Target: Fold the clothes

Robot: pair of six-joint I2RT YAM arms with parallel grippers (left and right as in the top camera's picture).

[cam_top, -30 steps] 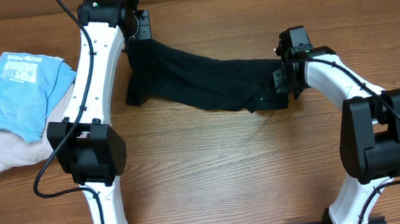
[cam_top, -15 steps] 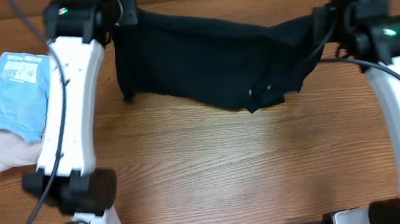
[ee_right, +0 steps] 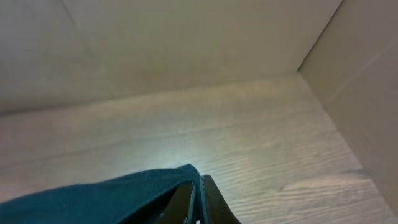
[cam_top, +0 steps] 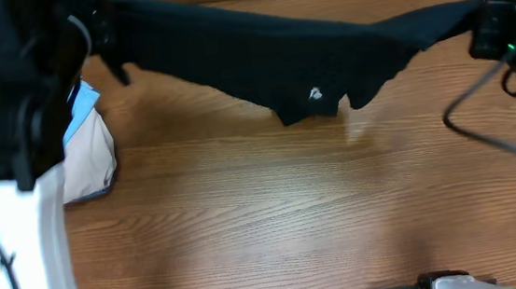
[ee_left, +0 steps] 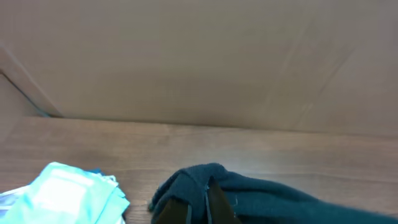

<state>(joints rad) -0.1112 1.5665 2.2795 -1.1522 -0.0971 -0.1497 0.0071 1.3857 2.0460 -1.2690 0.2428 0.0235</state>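
I need to move my left gripper outward and down toward the tabletop's far strip (cam_top: 250,3) (ee_left: 199,144) next and let go of the garment's end, because that strip of the tabletop is outward and below the gripper.
A black garment (cam_top: 260,55) hangs stretched in the air between my two grippers, high above the table, its lower edge with a small white tag drooping in the middle. My left gripper (cam_top: 103,27) is shut on its left end; in the left wrist view the fingers (ee_left: 200,202) pinch the bunched dark cloth (ee_left: 261,196). My right gripper (cam_top: 486,26) is shut on its right end; in the right wrist view the fingers (ee_right: 198,199) clamp the cloth's corner (ee_right: 112,196).
A pile of clothes lies at the table's left, a light blue shirt (cam_top: 81,104) on a beige garment (cam_top: 91,164); the blue shirt also shows in the left wrist view (ee_left: 59,199). Cardboard walls (ee_right: 348,74) stand behind and to the right of the wooden table (cam_top: 274,218).
Both arms have lifted the black garment from the table high toward the camera and pulled its ends apart. The garment now hangs clear of the table.
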